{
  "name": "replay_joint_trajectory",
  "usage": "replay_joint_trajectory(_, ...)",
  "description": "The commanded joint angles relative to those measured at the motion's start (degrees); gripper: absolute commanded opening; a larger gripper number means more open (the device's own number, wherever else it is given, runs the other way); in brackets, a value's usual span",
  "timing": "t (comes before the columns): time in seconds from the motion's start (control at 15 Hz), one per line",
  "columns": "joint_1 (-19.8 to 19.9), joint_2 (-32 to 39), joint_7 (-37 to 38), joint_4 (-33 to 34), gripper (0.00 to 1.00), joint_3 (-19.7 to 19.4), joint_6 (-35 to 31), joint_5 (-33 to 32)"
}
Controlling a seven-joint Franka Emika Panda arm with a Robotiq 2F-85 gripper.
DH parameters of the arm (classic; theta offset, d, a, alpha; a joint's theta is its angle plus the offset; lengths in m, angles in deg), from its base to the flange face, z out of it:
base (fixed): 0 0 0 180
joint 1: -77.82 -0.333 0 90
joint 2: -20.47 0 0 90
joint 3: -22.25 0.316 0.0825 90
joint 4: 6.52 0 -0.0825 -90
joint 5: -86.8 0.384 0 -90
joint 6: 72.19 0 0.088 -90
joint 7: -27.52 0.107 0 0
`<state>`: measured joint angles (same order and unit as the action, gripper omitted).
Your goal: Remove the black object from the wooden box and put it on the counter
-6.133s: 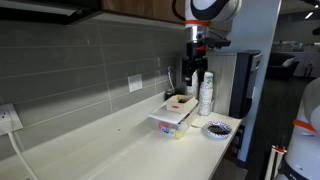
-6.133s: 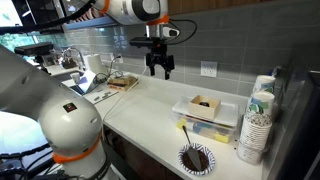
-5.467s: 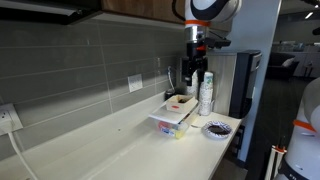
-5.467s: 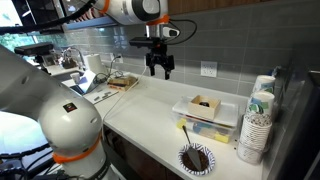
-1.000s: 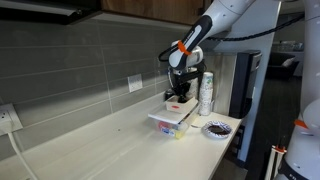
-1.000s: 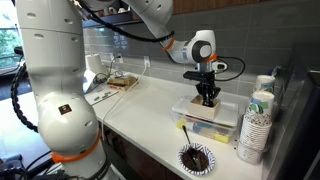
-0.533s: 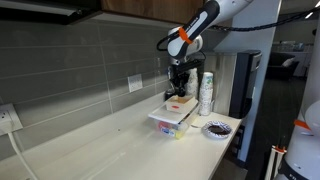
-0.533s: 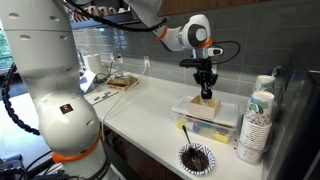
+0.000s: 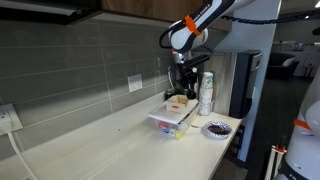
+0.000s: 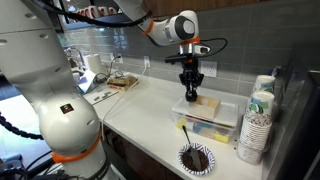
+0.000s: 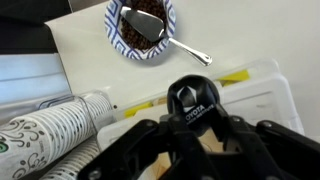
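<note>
The gripper will next draw back from the wooden box [image 9: 178, 103], then lower to release the black object on the bare counter beside the white container, since that spot is empty.
The black object [image 11: 192, 98], rounded with a white logo, sits clamped between the jaws of my gripper [image 11: 195, 130], which is shut on it. In both exterior views the gripper [image 9: 183, 86] [image 10: 190, 92] hangs with the black object [image 10: 190, 97] just off the wooden box [image 9: 178, 103] [image 10: 207, 105], on its side toward the open counter. The pale box with its tan inside rests on top of a white plastic container [image 10: 203, 124]. The cream counter [image 9: 100, 145] [image 10: 140, 108] stretches away along the grey tiled wall.
A dark patterned dish [image 9: 217, 128] [image 10: 196, 158] [image 11: 140, 28] with a spoon sits near the counter's front edge. Two stacks of paper cups [image 10: 258, 118] [image 11: 50, 125] stand beside the container. A dark appliance [image 9: 243, 85] stands at the counter's end.
The gripper, shut on the black object, has lifted it out of the wooden box and carried it sideways off the box toward the open counter.
</note>
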<state>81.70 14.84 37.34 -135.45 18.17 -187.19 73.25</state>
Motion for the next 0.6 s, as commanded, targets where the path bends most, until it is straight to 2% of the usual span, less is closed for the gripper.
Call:
replay_joint_trajectory(0.0, -0.4, -10.8, -2.2, -6.4, 0.08, 1.2, 5.1, 0.1)
replay_joint_trajectory(0.27, -0.8, -18.7, -3.5, -12.8, 0.08, 2.5, 9.0, 1.1)
replay_joint_trajectory(0.53, -1.7, -26.7, -2.8, -21.5, 0.08, 3.3, 8.4, 4.0)
